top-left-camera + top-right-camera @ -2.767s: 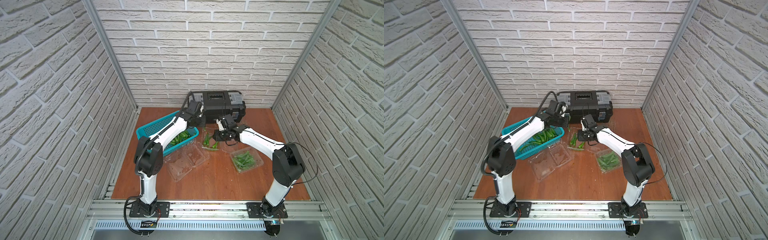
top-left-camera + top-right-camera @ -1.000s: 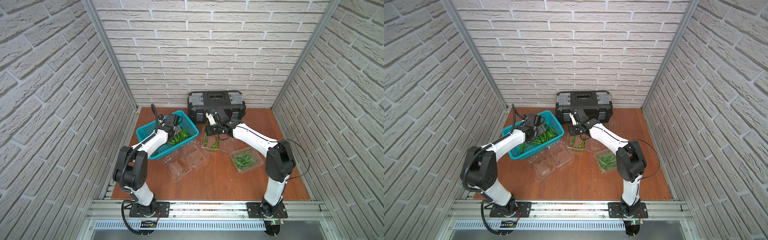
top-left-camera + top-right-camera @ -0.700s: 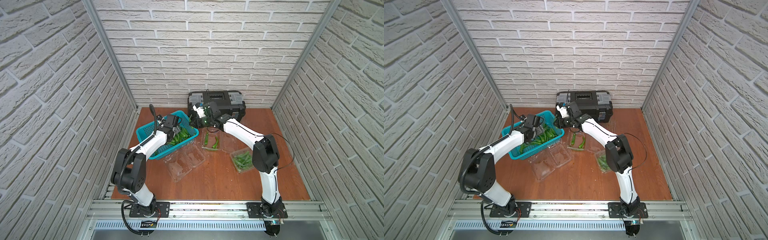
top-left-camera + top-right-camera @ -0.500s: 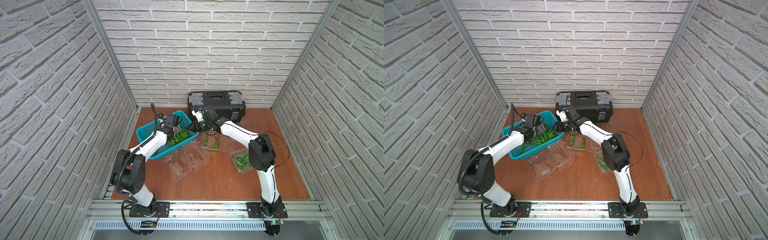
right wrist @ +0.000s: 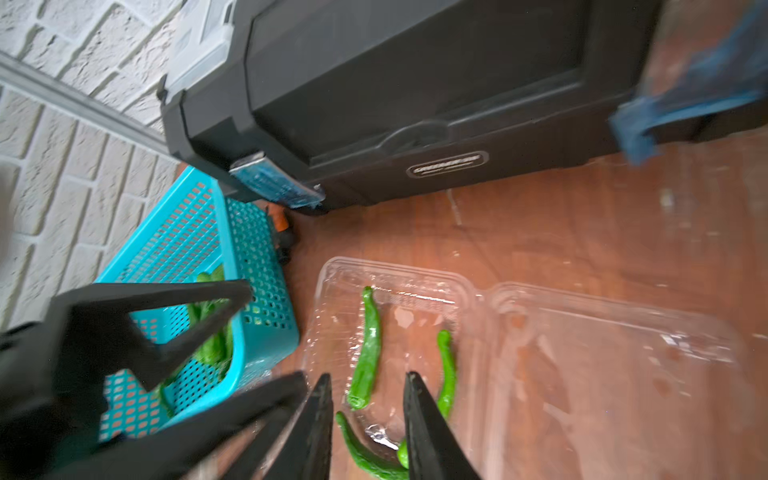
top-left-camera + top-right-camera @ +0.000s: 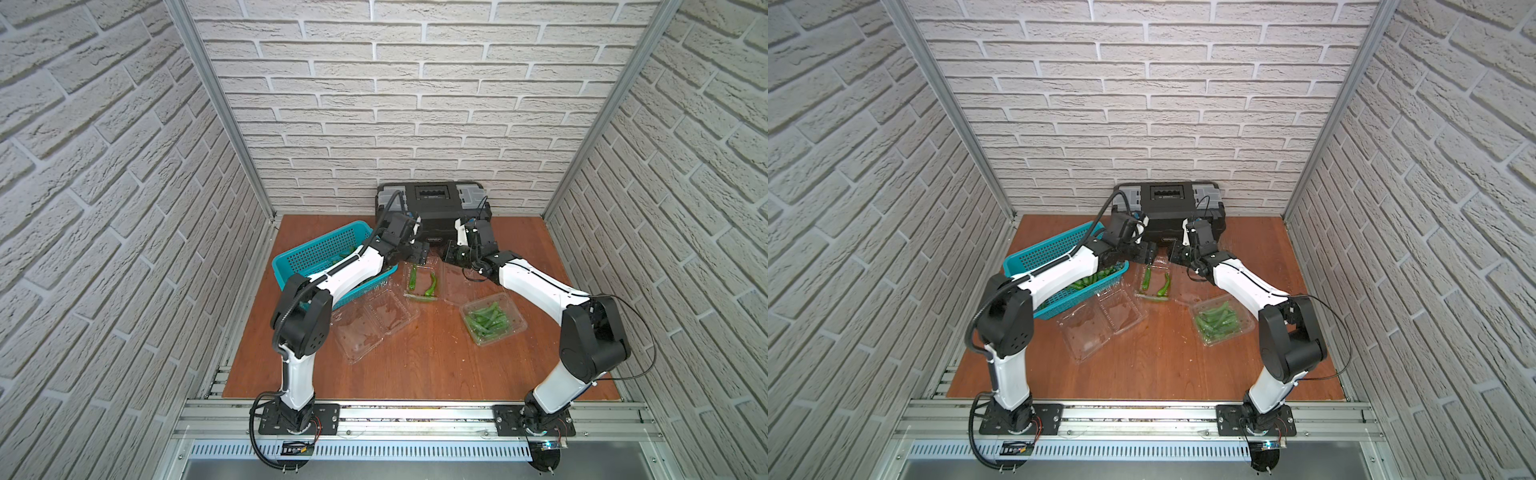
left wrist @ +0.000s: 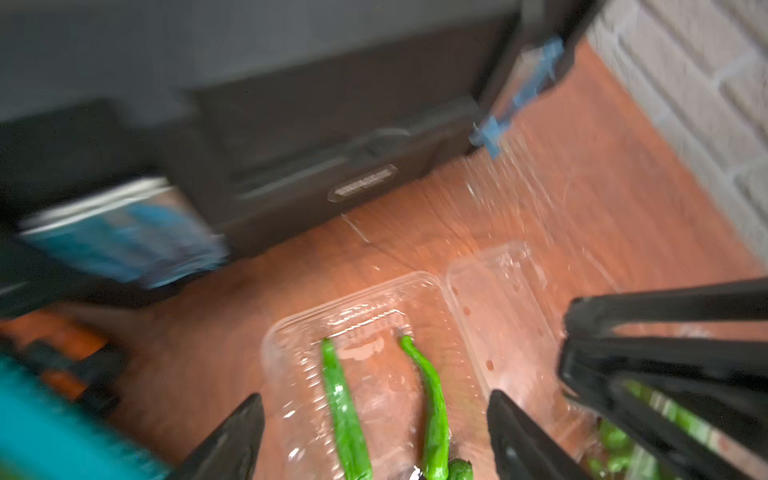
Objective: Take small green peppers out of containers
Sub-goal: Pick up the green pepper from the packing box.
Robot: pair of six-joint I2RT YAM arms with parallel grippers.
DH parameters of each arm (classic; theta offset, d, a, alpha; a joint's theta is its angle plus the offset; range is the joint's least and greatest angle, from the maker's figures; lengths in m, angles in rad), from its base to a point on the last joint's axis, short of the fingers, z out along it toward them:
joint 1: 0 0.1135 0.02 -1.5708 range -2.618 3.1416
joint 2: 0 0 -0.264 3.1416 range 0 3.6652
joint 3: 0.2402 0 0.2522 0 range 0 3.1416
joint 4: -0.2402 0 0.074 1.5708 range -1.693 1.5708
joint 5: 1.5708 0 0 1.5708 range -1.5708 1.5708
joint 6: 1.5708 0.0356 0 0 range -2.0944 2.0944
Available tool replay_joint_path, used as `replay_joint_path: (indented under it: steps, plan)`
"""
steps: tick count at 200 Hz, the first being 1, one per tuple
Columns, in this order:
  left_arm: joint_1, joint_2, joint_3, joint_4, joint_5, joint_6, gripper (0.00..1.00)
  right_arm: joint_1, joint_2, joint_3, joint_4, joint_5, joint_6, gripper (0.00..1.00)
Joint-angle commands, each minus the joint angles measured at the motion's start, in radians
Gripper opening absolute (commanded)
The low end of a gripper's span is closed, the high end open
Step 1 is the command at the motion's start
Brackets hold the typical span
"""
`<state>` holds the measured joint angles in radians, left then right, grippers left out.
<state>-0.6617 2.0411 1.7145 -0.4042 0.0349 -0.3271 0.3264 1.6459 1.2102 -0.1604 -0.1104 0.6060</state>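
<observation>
The near end of the pepper (image 6: 412, 285) by the basket has a gap between it and the pepper beside it, so my left gripper will move down and back onto that end next.
An open clear container (image 6: 420, 296) in front of the toolbox holds three small green peppers (image 6: 412, 277) (image 6: 1165, 286). My left gripper (image 7: 374, 397) hovers open above them, two peppers (image 7: 343, 407) showing between its spread fingers, untouched. My right gripper (image 5: 369, 377) is beside it over the same container, jaws narrowly apart and holding nothing, peppers (image 5: 368, 353) lying below. Both grippers (image 6: 419, 253) (image 6: 451, 253) nearly meet. A second container (image 6: 492, 318) at the right is full of peppers. A third container (image 6: 374, 320) lies open and empty.
A teal perforated basket (image 6: 316, 253) with peppers in it sits tilted at the left, under my left arm. A black toolbox (image 6: 432, 199) stands against the back wall, just behind both grippers. Brick walls close in three sides.
My left gripper has left the basket and moved right to the open container. My right gripper swung over to the basket, then came back above the container.
</observation>
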Motion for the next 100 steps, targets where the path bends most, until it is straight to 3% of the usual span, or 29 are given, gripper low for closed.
replay_joint_path:
  steps: [1,43,100]
  plan:
    - [-0.019,0.102,0.125,-0.247,-0.026,0.097,0.78,-0.009,-0.039,-0.027,-0.008,0.072,-0.010,0.30]
    - [-0.054,0.204,0.245,-0.397,-0.112,0.141,0.74,-0.019,-0.044,-0.038,-0.013,0.057,-0.017,0.30]
    - [-0.067,0.311,0.354,-0.538,-0.109,0.145,0.74,-0.018,-0.031,-0.032,-0.022,0.048,-0.018,0.29]
